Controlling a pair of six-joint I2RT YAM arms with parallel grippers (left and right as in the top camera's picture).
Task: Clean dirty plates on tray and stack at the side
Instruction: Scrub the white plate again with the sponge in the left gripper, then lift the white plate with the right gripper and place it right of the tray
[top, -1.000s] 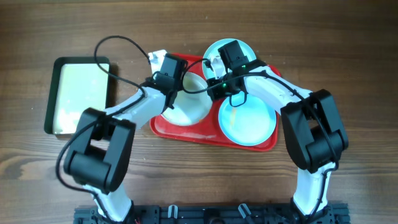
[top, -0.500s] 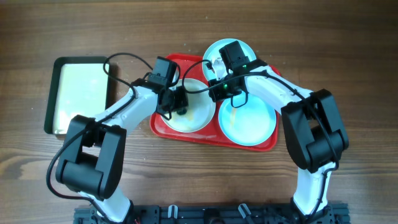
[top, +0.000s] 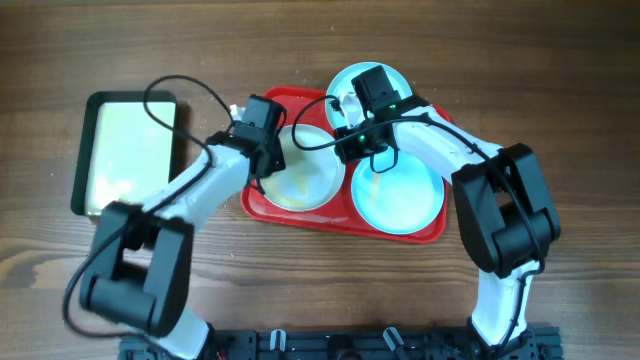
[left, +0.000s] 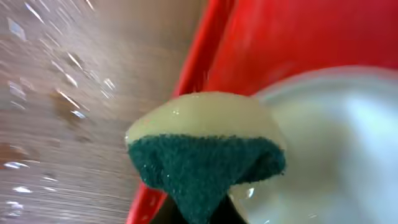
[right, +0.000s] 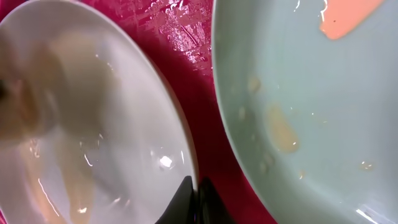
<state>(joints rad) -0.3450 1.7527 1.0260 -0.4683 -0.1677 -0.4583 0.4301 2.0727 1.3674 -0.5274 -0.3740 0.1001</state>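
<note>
The white plate (top: 305, 180) goes up with my right gripper next, then to the right in the overhead view, down onto the tabletop beyond the tray, because that spot is empty.
The red tray (top: 300, 216) holds a white plate (top: 305, 180) on its left and a pale blue plate (top: 400, 198) on its right. A second pale blue plate (top: 342, 82) lies at the tray's far edge, partly under my right arm. My left gripper (top: 268, 152) is shut on a green and yellow sponge (left: 205, 149) at the white plate's left rim (left: 336, 143). My right gripper (right: 196, 193) is shut on the white plate's right rim (right: 81, 124). The blue plate (right: 311, 93) has yellowish and orange smears.
A cream tray with a black rim (top: 130, 150) lies on the wooden table left of the red tray. The red tray's rim (left: 199, 56) runs beside the sponge. Both arms cross over the tray's far half.
My left gripper has swept the sponge from the white plate's far left edge down over the plate, then back to its left rim. The right arm has not moved.
</note>
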